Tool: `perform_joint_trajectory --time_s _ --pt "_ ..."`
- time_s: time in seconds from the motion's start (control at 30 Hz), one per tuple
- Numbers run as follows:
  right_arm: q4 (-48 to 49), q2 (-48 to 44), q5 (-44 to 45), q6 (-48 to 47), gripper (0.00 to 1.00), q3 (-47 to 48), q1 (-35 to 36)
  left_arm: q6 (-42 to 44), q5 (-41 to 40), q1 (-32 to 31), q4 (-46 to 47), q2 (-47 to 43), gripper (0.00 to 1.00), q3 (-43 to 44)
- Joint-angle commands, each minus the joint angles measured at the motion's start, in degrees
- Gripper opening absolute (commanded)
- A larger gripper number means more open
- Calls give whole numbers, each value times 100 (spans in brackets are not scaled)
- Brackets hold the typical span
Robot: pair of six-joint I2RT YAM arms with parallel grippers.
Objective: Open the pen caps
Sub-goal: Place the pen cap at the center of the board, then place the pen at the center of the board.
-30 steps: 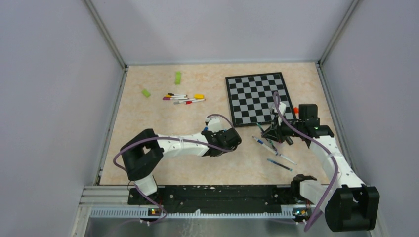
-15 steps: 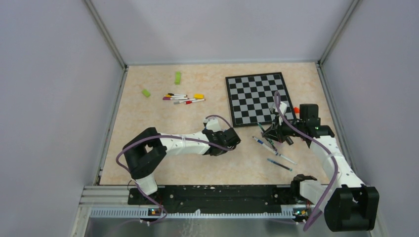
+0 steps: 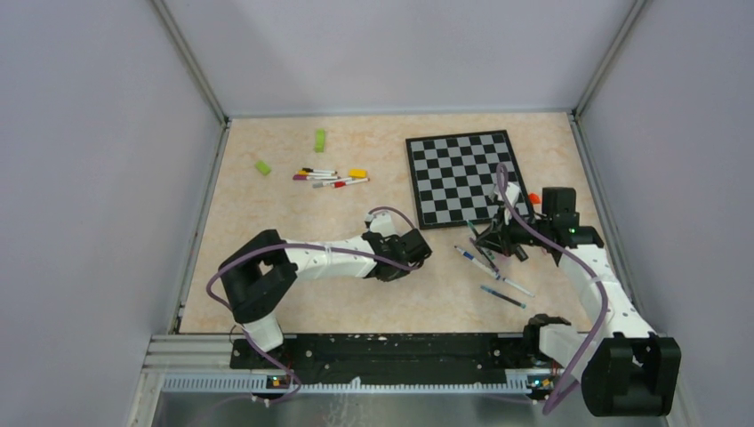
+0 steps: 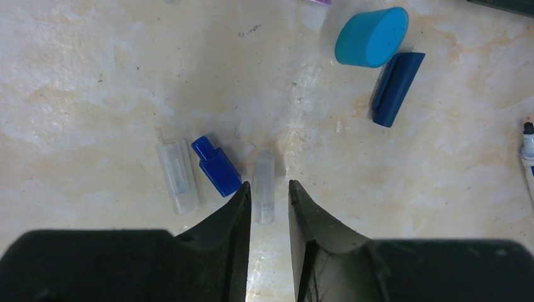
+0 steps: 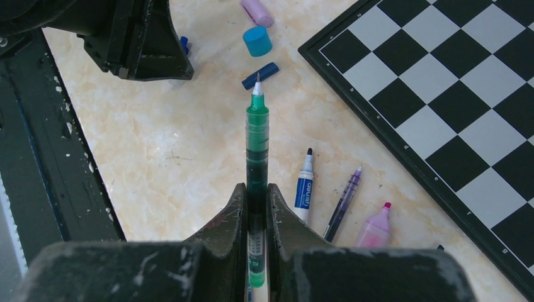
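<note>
My right gripper draws back and down next, away from the left gripper, to open table point(image 3: 481, 277) point(image 5: 204, 200) beside the resting pens, since the green pen's tip is bare.
My left gripper point(image 4: 269, 184) hangs low over the table, its jaws a little apart and open. A clear pen cap point(image 4: 264, 185) lies on the table between its fingertips. Next to it lie a blue cap point(image 4: 216, 165) and another clear cap point(image 4: 178, 176), with a teal cap point(image 4: 371, 38) and a dark blue cap point(image 4: 397, 80) farther off. My right gripper point(image 5: 256, 186) is shut on a green pen point(image 5: 257, 135) whose bare tip points at the left gripper point(image 3: 414, 249). More pens point(image 3: 329, 178) lie in a cluster at the back left.
A chessboard point(image 3: 462, 176) lies at the back right. Below the right gripper point(image 3: 493, 240) rest a blue-and-white pen point(image 5: 304, 185), a purple pen point(image 5: 343, 201) and a pink highlighter point(image 5: 374, 228). Two green blocks point(image 3: 319, 140) point(image 3: 263, 167) and a yellow block point(image 3: 357, 173) sit near the pen cluster.
The left gripper's jaws have spread apart and the arm has shifted slightly. The right arm holds the green pen as before.
</note>
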Motion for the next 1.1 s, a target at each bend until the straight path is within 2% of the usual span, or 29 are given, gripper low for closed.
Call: perform_joint_trajectory --time_s 0.0,0.1,0.23,0.43,0.6,0.73,1.07 --pt "-17 -118 -88 -163 0 230 -249 166 125 10 -32 -500 32 32" --pt "-202 -143 9 -370 0 283 -354 409 219 8 38 -792 35 -82" --pt "-608 -187 555 -745 0 447 -359 1166 442 12 481 -1259 42 -422" --pt "-2040 134 1981 -1956 0 679 -363 2617 1199 23 2194 -2152 54 -1625" --pt "-2848 254 2675 -2785 0 454 -706 3227 1531 44 3557 -3140 73 -2666" --pt "-2866 315 3017 -3196 0 282 -1116 3346 1493 69 4029 -3721 80 -3239" --pt "-2796 750 3487 -3823 0 -75 -1752 3238 1276 104 4212 -4410 83 -3911"
